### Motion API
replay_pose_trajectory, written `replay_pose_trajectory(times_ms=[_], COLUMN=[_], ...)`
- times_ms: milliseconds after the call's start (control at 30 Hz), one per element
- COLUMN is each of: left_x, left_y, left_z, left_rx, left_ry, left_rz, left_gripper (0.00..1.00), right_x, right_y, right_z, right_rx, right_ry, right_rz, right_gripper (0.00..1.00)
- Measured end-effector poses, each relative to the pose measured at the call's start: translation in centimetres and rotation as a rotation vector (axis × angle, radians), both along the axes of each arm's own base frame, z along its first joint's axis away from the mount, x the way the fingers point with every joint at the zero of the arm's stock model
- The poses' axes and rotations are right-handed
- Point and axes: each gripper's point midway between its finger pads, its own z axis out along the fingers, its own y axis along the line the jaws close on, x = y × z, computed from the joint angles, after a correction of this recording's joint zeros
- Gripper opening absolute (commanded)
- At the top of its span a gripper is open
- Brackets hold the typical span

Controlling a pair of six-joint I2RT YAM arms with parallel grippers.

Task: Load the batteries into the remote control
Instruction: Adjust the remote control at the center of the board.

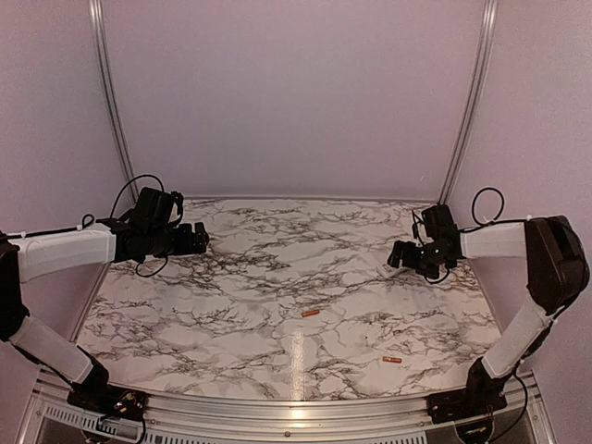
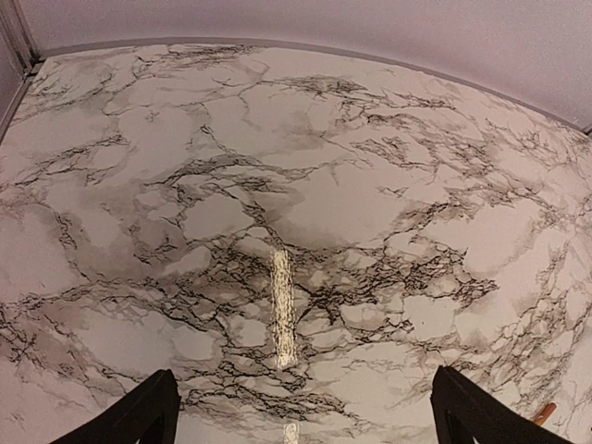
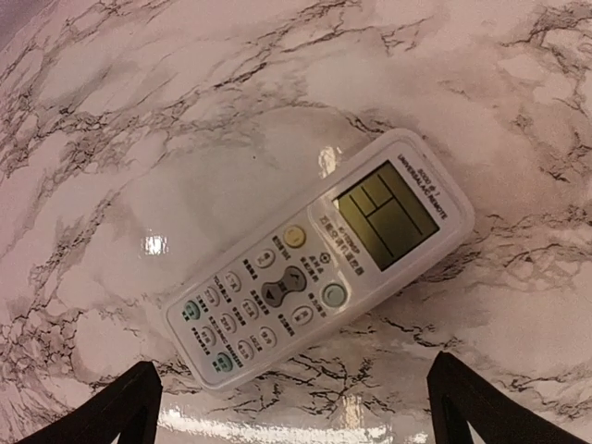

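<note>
The remote control lies at a slant to the open fingers of my right gripper, so I need to turn that gripper as I lower it astride the remote control's display end (image 3: 388,215) and close.
The remote control (image 3: 319,262) is a white handset lying face up on the marble table, its display toward the upper right of the right wrist view. My right gripper (image 3: 294,388) hovers just short of it, open, with both dark fingers (image 3: 129,407) clear of it. From the top view the remote is hard to pick out beneath my right gripper (image 1: 398,254). Two orange-red batteries lie apart on the table, one near the middle (image 1: 310,314) and one toward the front right (image 1: 391,359). My left gripper (image 1: 199,239) is open over bare marble at the left (image 2: 302,393). A battery tip (image 2: 544,413) shows at that view's lower right.
The marble tabletop (image 1: 277,268) is walled by pale panels at the back and sides, with metal posts (image 1: 111,102) in the back corners. A metal rail (image 1: 296,407) runs along the front edge between the two arm bases.
</note>
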Motion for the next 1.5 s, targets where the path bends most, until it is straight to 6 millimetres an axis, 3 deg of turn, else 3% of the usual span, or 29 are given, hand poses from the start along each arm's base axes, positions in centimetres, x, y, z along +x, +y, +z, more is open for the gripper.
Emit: replay_pose_trajectory(times_ms=[300,733,867,1167,1500], left_x=[0.2,0.5,0.4,0.3,0.1], left_y=[0.4,0.7,0.7,0.8,1.0], left_z=[0.2,0.8,1.5,3.5,3.6], left_rx=[0.013,0.025,0.017,-0.004,-0.004], left_ry=[-0.010,-0.031,-0.044,-0.083,-0.073], left_rz=[0.019,0.037,0.036,0.038,0.051], left_gripper=[0.99,0.99,0.99,0.99,0.99], right_x=[4.0,7.3,7.2,6.8,7.2], right_y=[1.4,4.2,4.2,1.1,1.7], right_z=[-1.2,-2.0,-2.3,-2.4,-3.6], right_rx=[0.049,0.017,-0.070,-0.307,-0.296], right_ry=[0.028,0.038,0.057,0.130,0.179], right_rz=[0.016,0.103,0.135,0.152,0.180], right_gripper=[0.99,0.99,0.98,0.96,0.90])
